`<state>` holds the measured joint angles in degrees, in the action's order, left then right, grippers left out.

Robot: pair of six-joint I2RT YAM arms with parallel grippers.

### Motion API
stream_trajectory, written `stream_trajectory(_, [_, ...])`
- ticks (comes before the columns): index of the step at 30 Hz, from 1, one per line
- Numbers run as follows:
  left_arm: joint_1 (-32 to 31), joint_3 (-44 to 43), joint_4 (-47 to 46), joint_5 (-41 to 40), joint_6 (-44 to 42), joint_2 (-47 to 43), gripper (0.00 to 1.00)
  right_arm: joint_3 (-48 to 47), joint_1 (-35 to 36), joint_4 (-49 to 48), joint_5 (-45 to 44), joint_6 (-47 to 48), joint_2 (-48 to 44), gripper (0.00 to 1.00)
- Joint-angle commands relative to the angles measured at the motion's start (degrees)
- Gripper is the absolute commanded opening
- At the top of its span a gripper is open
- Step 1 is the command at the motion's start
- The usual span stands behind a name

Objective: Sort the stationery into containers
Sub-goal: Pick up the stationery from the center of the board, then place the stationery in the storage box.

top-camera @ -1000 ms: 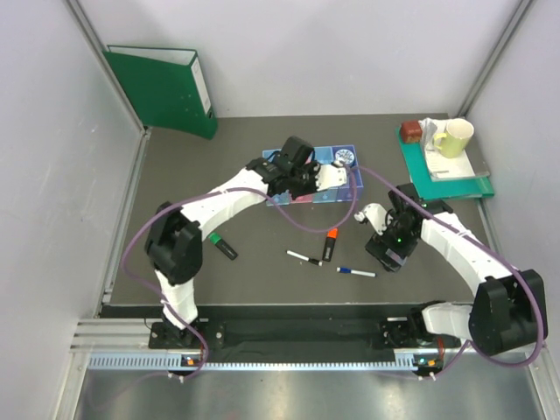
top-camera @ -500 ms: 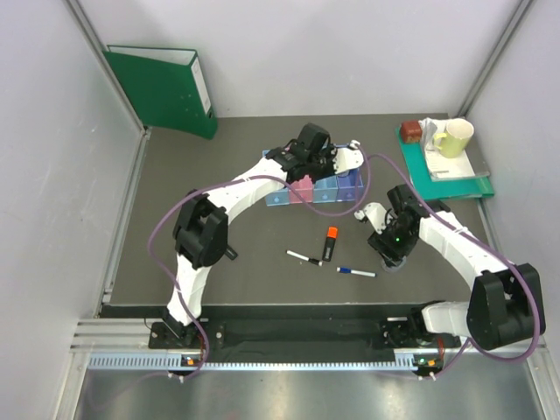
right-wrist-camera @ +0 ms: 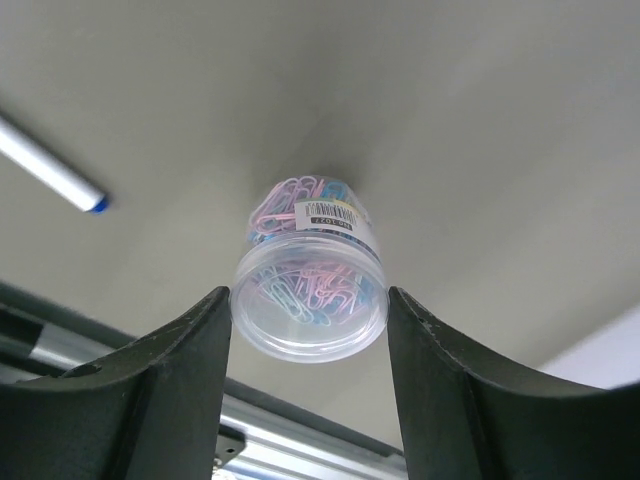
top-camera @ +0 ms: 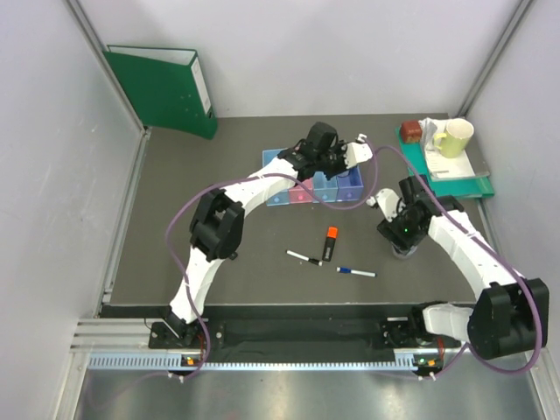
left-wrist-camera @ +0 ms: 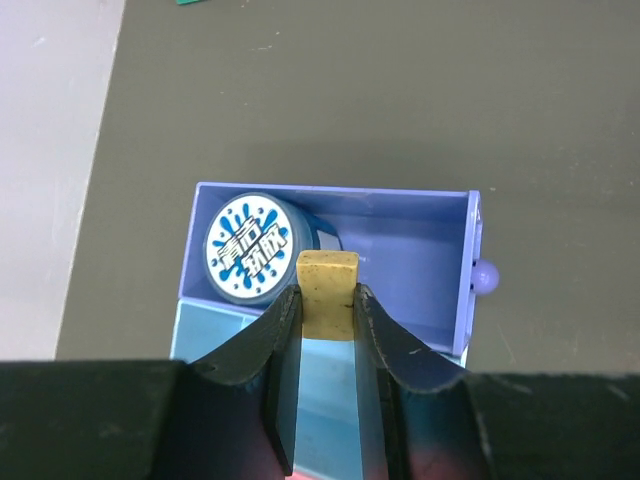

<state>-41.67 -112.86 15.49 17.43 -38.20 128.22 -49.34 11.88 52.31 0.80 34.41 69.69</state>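
Observation:
My left gripper lowers toward the empty half of the purple bin point(left-wrist-camera: 408, 262) next and releases the tan block point(left-wrist-camera: 328, 292) there, because the tub fills the bin's other end.
My left gripper point(left-wrist-camera: 328, 300) is shut on the tan block point(left-wrist-camera: 328, 292) and holds it above the purple bin point(left-wrist-camera: 420, 255). The round blue-white tub point(left-wrist-camera: 250, 258) lies in that bin. In the top view the left gripper point(top-camera: 332, 160) hangs over the right end of the bin row point(top-camera: 325, 188). My right gripper point(right-wrist-camera: 310, 335) is shut on the small cup of paper clips point(right-wrist-camera: 310, 285). The cup point(top-camera: 402, 254) stands on the table. The orange-capped highlighter point(top-camera: 331, 242) and two white pens point(top-camera: 304, 257) point(top-camera: 356, 272) lie mid-table. The green-capped highlighter is hidden.
A green binder point(top-camera: 162, 87) leans at the back left. A teal tray point(top-camera: 451, 179) at the right holds a yellow-green mug point(top-camera: 455, 136) and a red-brown item point(top-camera: 410, 131). Grey walls close both sides. A blue-tipped pen point(right-wrist-camera: 50, 165) lies left of the cup.
My left gripper has swung right along the bin row to the purple end with the tan block. My right gripper has shifted right and back over the cup.

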Motion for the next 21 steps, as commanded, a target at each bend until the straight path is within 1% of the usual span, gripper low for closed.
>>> stream_trajectory(1, [-0.08, -3.68, -3.53, 1.38, 1.81, 2.64, 0.0, -6.37, -1.86, -1.6, -2.82, 1.44, -2.1, 0.33])
stream_trajectory(7, [-0.52, -3.51, -3.71, 0.77, 0.84, 5.28, 0.0, -12.34, -5.02, -2.04, -2.64, 1.62, -1.31, 0.33])
stream_trajectory(8, [-0.6, -3.51, -3.8, 0.59, 0.49, 5.54, 0.02, -13.31, -5.28, -1.95, -2.64, 1.62, -1.05, 0.33])
stream_trajectory(9, [-0.69, -3.25, -3.71, -0.11, 0.32, 6.07, 0.1, -15.24, -5.29, -1.87, -2.56, 1.53, -0.7, 0.33])
stream_trajectory(12, [-0.78, -2.46, -4.41, -0.82, 0.05, 6.42, 0.2, -19.28, -5.38, -1.43, -2.38, 1.27, 0.61, 0.33])
stream_trajectory(13, [-0.87, -2.19, -4.59, -0.99, 0.22, 6.42, 0.27, -20.17, -5.46, -1.08, -2.38, 1.27, 0.97, 0.33])
stream_trajectory(15, [-0.96, -1.84, -5.11, -1.26, 0.4, 6.25, 0.34, -22.45, -5.64, -0.99, -2.2, 1.27, 1.94, 0.33])
stream_trajectory(17, [-0.96, -1.58, -5.29, -1.43, 0.58, 5.64, 0.43, -23.78, -5.55, -0.99, -2.03, 1.18, 2.81, 0.33])
stream_trajectory(20, [-1.04, -1.31, -5.99, -2.05, 0.58, 4.41, 0.49, -25.89, -5.73, -1.16, -2.03, 0.83, 4.04, 0.33])
stream_trajectory(21, [-1.04, -1.22, -6.34, -2.22, 0.66, 3.97, 0.5, -26.68, -5.64, -1.42, -2.12, 0.57, 4.22, 0.33])
